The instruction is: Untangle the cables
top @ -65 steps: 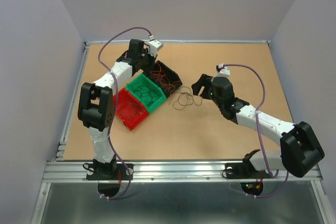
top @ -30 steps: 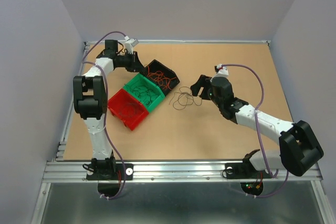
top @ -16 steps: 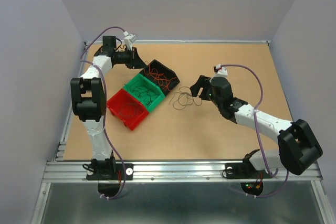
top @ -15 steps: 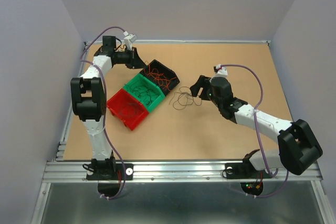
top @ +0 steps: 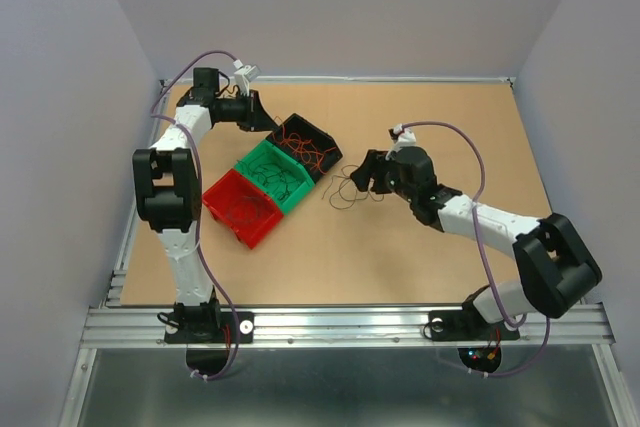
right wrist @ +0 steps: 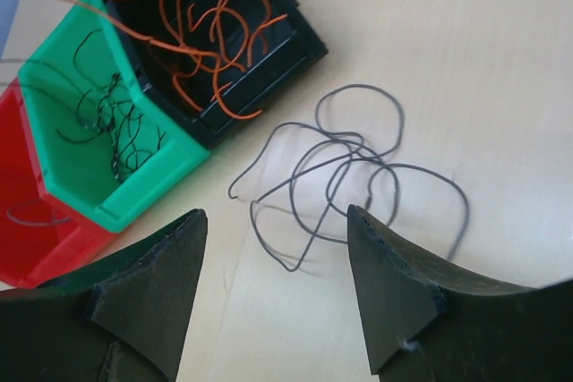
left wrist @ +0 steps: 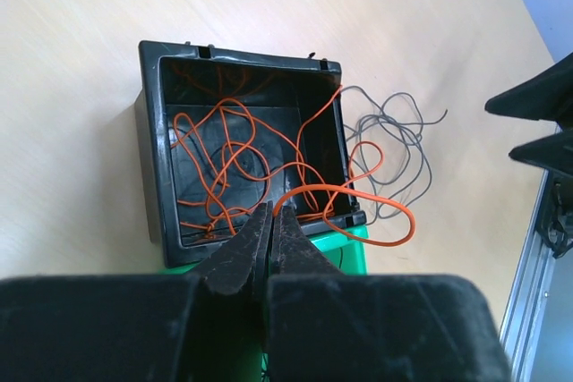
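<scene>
I should next move my left gripper down to the right in the top view and let go of the orange wire, because the inside of the black bin is below it on that side.
A clump of thin grey wires lies on the table right of the bins; it also shows in the right wrist view and the left wrist view. Orange wires fill the black bin. My left gripper is at the black bin's back-left edge, shut on an orange wire that loops out over the bin's rim. My right gripper is open, raised over the grey clump, with the clump just ahead of its fingertips.
Three bins stand in a diagonal row: black, green with dark wires, red with thin wires. The green bin and red bin sit left of the right gripper. Bare table lies around the clump.
My left gripper has swung from over the black bin back to its rear-left edge. My right gripper has moved left, closer to the grey clump.
</scene>
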Tool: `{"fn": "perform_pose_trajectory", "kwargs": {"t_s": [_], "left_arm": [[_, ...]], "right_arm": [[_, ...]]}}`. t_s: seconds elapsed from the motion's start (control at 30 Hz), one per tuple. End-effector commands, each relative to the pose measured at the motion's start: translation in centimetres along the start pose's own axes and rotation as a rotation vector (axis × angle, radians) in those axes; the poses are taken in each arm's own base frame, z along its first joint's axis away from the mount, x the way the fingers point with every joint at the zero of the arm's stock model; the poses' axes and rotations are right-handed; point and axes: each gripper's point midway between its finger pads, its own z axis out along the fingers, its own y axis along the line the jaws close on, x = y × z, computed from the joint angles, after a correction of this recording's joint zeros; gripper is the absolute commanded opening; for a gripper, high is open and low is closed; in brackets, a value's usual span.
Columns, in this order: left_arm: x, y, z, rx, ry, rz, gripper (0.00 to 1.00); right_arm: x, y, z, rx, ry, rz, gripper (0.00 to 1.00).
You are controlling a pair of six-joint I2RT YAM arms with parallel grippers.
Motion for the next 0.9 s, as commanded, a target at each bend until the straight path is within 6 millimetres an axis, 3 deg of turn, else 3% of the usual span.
{"fn": "perform_pose_trajectory", "kwargs": {"t_s": [0.0,0.13,0.2,0.27,0.53,0.63,0.67,0.7,0.8,0.87], "left_arm": [[-1.9,-0.4,-0.8,-0.02,-0.022,0.053,0.0],[-1.5,0.6,-0.6,-0.06,-0.018,0.055,0.0],[-1.6,0.6,-0.8,-0.07,-0.024,0.068,0.0],[-1.7,0.5,-0.9,-0.075,-0.029,0.076,0.0],[-1.5,0.6,-1.1,-0.088,-0.03,0.083,0.0],[-1.4,0.7,-1.0,-0.099,-0.03,0.09,0.0],[-1.3,0.7,-1.0,-0.101,-0.027,0.093,0.0],[-1.3,0.7,-0.9,-0.107,-0.026,0.098,0.0],[-1.3,0.6,-0.7,-0.12,-0.025,0.11,0.0],[-1.3,0.4,-0.5,-0.136,-0.027,0.129,0.0]], "right_arm": [[-2.1,5.2,1.9,-0.245,-0.047,-0.122,0.69],[-1.5,6.6,5.0,-0.299,0.014,-0.228,0.7],[0.1,6.9,6.4,-0.312,0.06,-0.276,0.71],[-0.4,8.1,7.6,-0.328,0.048,-0.334,0.73],[-1.3,7.3,13.4,-0.209,0.037,-0.399,0.72],[-1.6,6.8,15.2,-0.162,0.026,-0.416,0.48],[-1.9,6.4,15.6,-0.137,0.019,-0.415,0.28],[-2.2,6.6,15.9,-0.132,0.014,-0.412,0.19],[-3.1,7.1,16.0,-0.139,-0.005,-0.413,0.14],[-4.0,7.9,15.9,-0.154,-0.025,-0.413,0.02]]}}
